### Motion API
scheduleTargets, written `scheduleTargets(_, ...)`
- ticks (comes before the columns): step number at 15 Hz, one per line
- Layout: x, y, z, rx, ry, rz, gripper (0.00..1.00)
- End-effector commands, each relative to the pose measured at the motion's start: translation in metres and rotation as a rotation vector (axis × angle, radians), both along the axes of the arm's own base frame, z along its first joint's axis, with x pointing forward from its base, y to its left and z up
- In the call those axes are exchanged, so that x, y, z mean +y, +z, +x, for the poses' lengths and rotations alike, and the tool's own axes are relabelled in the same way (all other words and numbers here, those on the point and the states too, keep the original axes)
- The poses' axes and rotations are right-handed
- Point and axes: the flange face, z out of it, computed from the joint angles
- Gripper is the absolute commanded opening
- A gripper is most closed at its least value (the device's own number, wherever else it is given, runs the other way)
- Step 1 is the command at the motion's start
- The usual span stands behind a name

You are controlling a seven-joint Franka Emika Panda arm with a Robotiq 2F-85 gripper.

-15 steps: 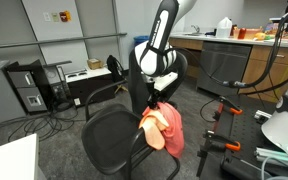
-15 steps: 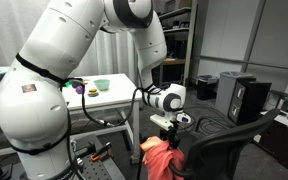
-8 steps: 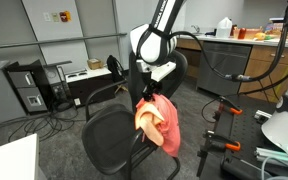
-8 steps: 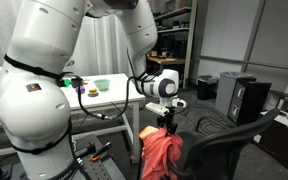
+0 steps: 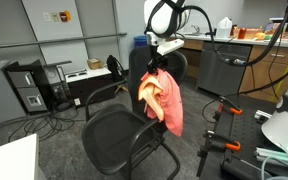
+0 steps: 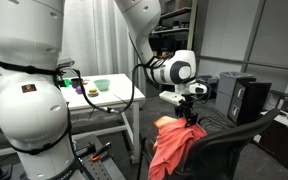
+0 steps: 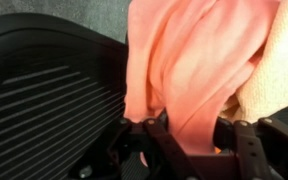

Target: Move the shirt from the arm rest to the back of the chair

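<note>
My gripper lifts the low-hanging shirt over the top edge of the chair's back (image 5: 176, 54) and releases it there next, since that edge rises above my gripper.
The shirt (image 5: 162, 98) is salmon-orange and hangs in the air from my gripper (image 5: 155, 68), which is shut on its top edge. It shows in both exterior views, in one of them draped by the chair's arm rest (image 6: 174, 145). In the wrist view the shirt (image 7: 199, 60) fills the frame between my jaws (image 7: 180, 135). The black mesh office chair (image 5: 114, 135) stands below. Its back (image 5: 139, 70) rises just behind the hanging shirt, and its seat (image 7: 44, 100) lies under the wrist camera.
A desk with a bowl (image 6: 101, 86) stands behind the arm. A computer tower (image 5: 29, 88) and cables lie on the floor. A counter with bottles (image 5: 224, 30) is at the back. Tripod legs (image 5: 219, 125) stand near the chair.
My gripper has risen with the shirt, lifting it off the arm rest and up toward the top of the chair back. The shirt still hangs against the chair.
</note>
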Motion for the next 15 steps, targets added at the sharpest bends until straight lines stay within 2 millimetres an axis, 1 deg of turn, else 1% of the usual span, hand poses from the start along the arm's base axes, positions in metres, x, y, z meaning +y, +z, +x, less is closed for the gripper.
scheduleTargets(1, -0.046, 0.052, -0.005, -0.076, -0.102, -0.013, 0.05)
scheduleTargets(6, -0.101, 0.098, -0.005, -0.183, -0.256, -0.011, 0.05)
scheduleTargets(8, -0.116, 0.112, -0.004, -0.222, -0.332, -0.011, 0.05)
scheduleTargets(15, -0.167, 0.144, -0.001, -0.323, -0.597, -0.002, 0.05)
